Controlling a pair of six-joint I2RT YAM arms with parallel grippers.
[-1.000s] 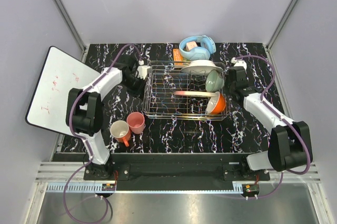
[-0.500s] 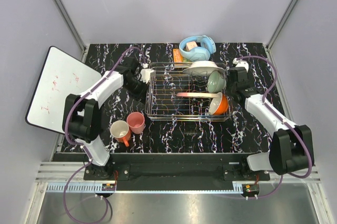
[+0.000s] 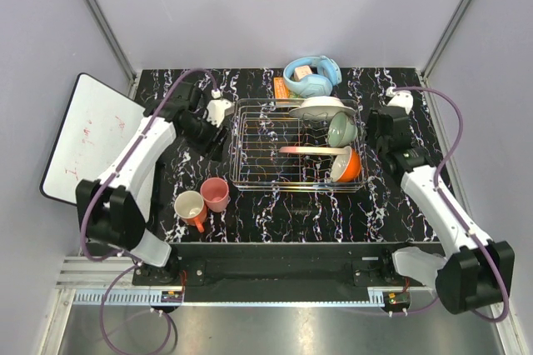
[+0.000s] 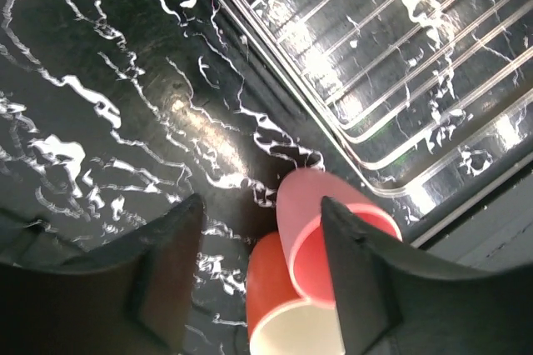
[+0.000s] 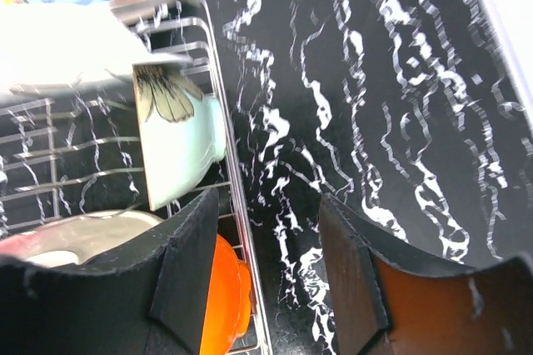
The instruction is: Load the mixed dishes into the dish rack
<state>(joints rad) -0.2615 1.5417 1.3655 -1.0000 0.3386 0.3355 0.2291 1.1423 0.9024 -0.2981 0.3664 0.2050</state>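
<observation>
The salmon-pink cup stands below and back from the left gripper, so the left gripper will next go down and move back onto the far rim of that cup.
The wire dish rack (image 3: 265, 142) stands mid-table holding a white plate (image 3: 321, 107), a pale green bowl (image 3: 340, 128), a pink-and-cream plate (image 3: 310, 150) and an orange-outside bowl (image 3: 348, 165). A salmon-pink cup (image 3: 216, 194) and a cream mug (image 3: 189, 206) stand on the table off the rack's front left corner. My left gripper (image 3: 214, 143) hovers open beside the rack's left rim. In the left wrist view the cup (image 4: 304, 205) and mug (image 4: 271, 288) show beyond its open gripper (image 4: 260, 205). My right gripper (image 3: 379, 140) hangs open just right of the rack. In its wrist view the gripper (image 5: 265, 205) sits over the rim (image 5: 223, 113), empty.
Light blue headphones (image 3: 312, 76) and an orange object (image 3: 281, 87) lie behind the rack. A white board with red marks (image 3: 87, 138) leans off the table's left edge. Grey walls close in the back and sides.
Both grippers were shut at the rack's left and right rims and have opened and drawn outward. The left arm swung left, the right arm swung right.
</observation>
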